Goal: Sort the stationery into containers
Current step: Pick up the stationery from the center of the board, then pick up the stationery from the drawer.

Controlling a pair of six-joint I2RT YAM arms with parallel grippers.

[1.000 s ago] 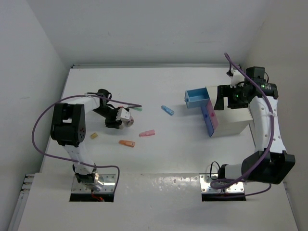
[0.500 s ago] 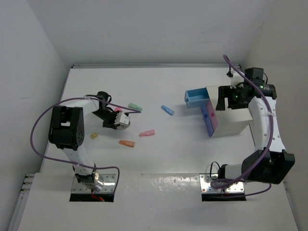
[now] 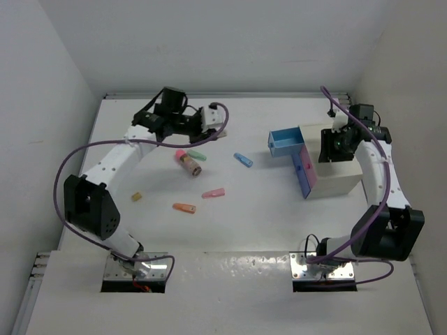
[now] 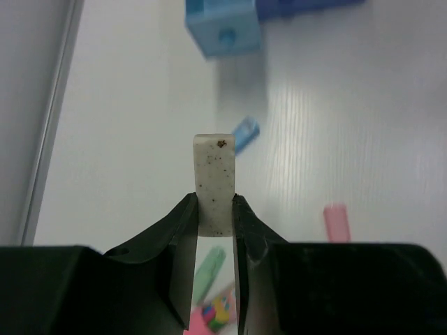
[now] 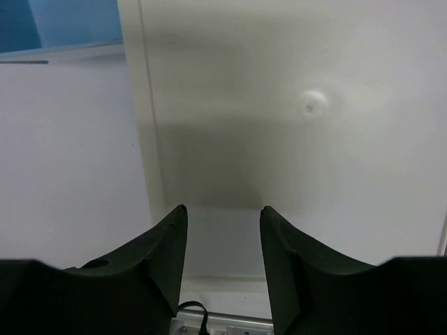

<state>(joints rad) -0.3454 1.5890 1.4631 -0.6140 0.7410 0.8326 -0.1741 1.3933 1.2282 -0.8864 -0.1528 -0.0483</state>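
Next, my left gripper carries the eraser toward the right in the top view, over the drawer's opening. The blue drawer (image 3: pixel 286 143) stands open by the white cabinet (image 3: pixel 342 178).
My left gripper (image 4: pixel 214 206) is shut on a white speckled eraser (image 4: pixel 214 174), held above the table's far left part (image 3: pixel 209 125). Below it lie a mint green piece (image 4: pixel 209 272) (image 3: pixel 198 154) and a short pink-red cylinder (image 3: pixel 188 162). Farther right on the table are a blue piece (image 3: pixel 242 160) (image 4: pixel 244 134) and a pink piece (image 3: pixel 214 193); an orange piece (image 3: pixel 184 208) lies nearer the front, and a yellow piece (image 3: pixel 137 197) lies to the left. The blue drawer (image 3: pixel 286 143) and pink drawer (image 3: pixel 306 171) stand by the white cabinet (image 3: pixel 342 178). My right gripper (image 5: pixel 223 213) is open above the cabinet's top (image 5: pixel 279 105).
Walls close the table in at the left, back and right. The left arm's purple cable (image 3: pixel 70 167) loops over the table's left side. Both arm bases (image 3: pixel 136 265) sit at the near edge.
The left arm has swung from the left-middle of the table up toward the back, carrying the white eraser. The pink-red cylinder now lies uncovered. The right gripper's jaws have narrowed.
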